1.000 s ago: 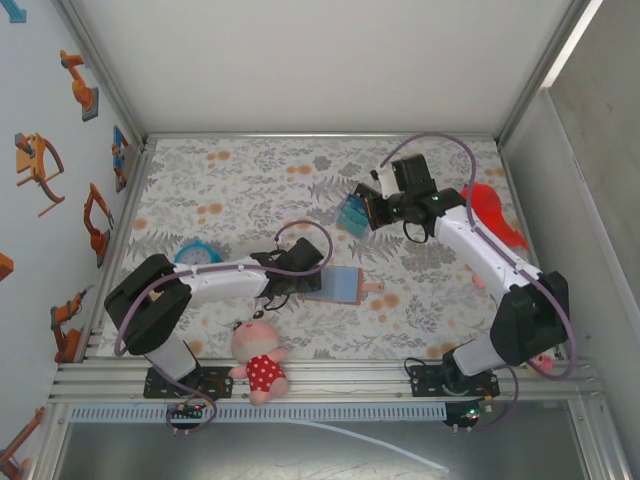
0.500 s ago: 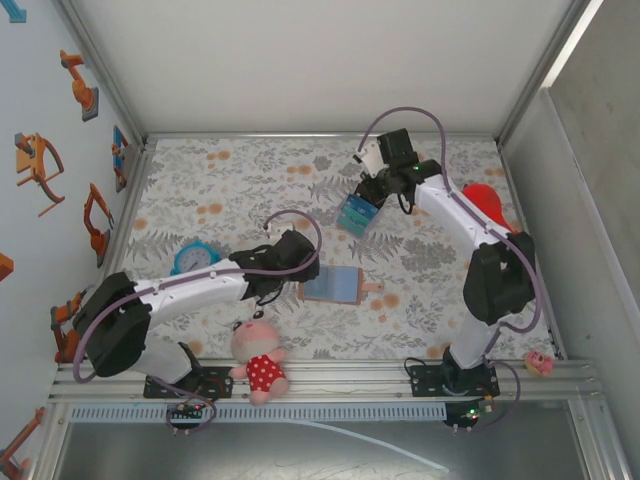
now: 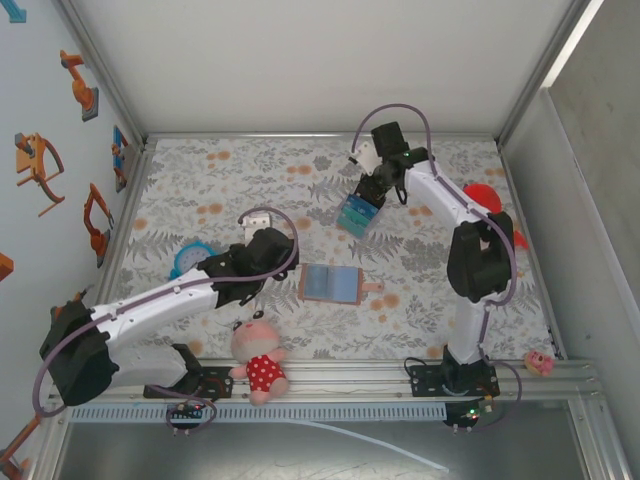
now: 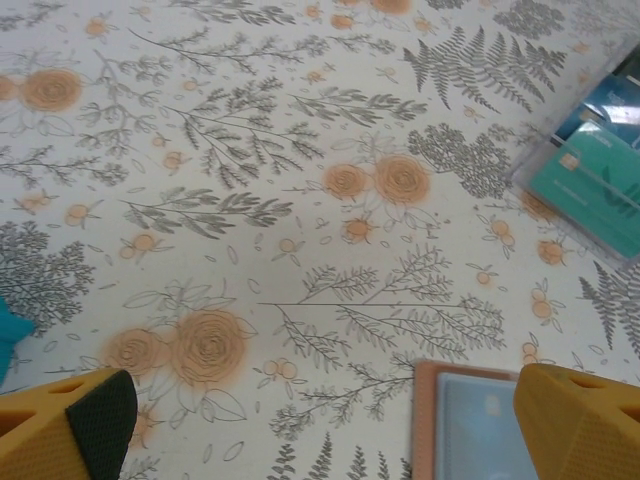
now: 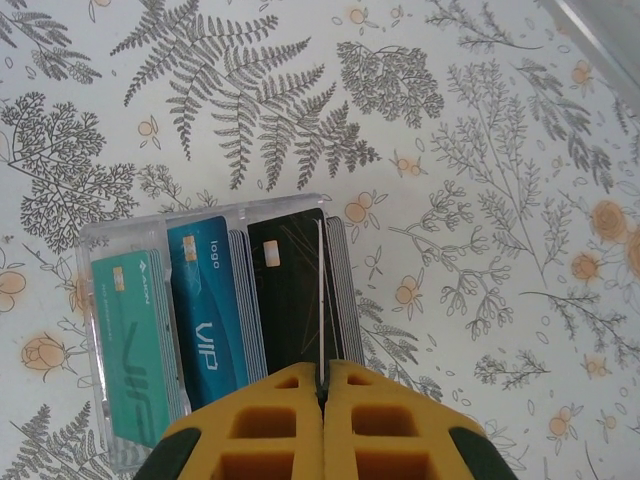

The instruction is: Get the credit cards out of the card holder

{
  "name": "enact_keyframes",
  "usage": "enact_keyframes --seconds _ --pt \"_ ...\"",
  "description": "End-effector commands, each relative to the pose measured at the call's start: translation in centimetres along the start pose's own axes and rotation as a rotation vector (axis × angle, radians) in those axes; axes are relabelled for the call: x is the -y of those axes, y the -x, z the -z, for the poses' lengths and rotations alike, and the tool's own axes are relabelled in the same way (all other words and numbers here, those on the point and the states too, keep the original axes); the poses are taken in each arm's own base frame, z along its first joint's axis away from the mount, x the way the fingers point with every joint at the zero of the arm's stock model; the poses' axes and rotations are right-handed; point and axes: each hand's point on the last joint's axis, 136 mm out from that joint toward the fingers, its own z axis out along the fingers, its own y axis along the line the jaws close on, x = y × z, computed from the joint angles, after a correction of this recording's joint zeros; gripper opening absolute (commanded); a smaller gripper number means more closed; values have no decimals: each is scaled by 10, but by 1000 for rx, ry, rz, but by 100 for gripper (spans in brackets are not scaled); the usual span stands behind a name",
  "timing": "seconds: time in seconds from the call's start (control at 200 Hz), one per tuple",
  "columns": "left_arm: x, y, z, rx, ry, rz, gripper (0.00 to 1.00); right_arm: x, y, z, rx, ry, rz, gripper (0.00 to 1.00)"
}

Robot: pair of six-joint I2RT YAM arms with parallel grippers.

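Note:
The black stack in the clear tray is below, so the robot's right gripper will lower the edge-on credit card onto that stack next and then open.
The card holder lies open like a book on the flowered cloth, blue-grey inside with a pinkish-tan rim and a small tab on its right. Its corner shows in the left wrist view. My left gripper hangs open just left of it, with nothing between the yellow fingers. My right gripper is shut on a thin credit card seen edge-on. It holds that card over the black stack in a clear tray of teal, blue and black cards. From above, that gripper is at the tray.
A blue alarm clock stands behind my left arm. A plush doll in a red dress sits at the near edge. A red object lies at the right, behind the right arm. A small pink thing rests on the rail.
My left gripper has pulled back to the left, off the card holder, and opened a little wider. My right gripper has moved left and farther back, over the clear tray, still shut on the card.

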Motion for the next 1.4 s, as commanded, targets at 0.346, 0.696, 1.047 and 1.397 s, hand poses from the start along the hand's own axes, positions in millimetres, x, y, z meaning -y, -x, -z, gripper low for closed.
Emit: enact_keyframes --seconds 0.346,0.696,1.047,1.397 --pt "-39 11 11 59 58 53 97 -2 -1 -19 -44 67 22 0" --pt "-48 15 15 80 67 80 97 -6 -7 -29 -72 101 17 0" --pt "-53 21 18 104 86 102 97 -6 -10 -34 -87 108 12 5" --pt "-59 22 20 116 102 115 97 -3 -7 -28 -75 99 5 16"
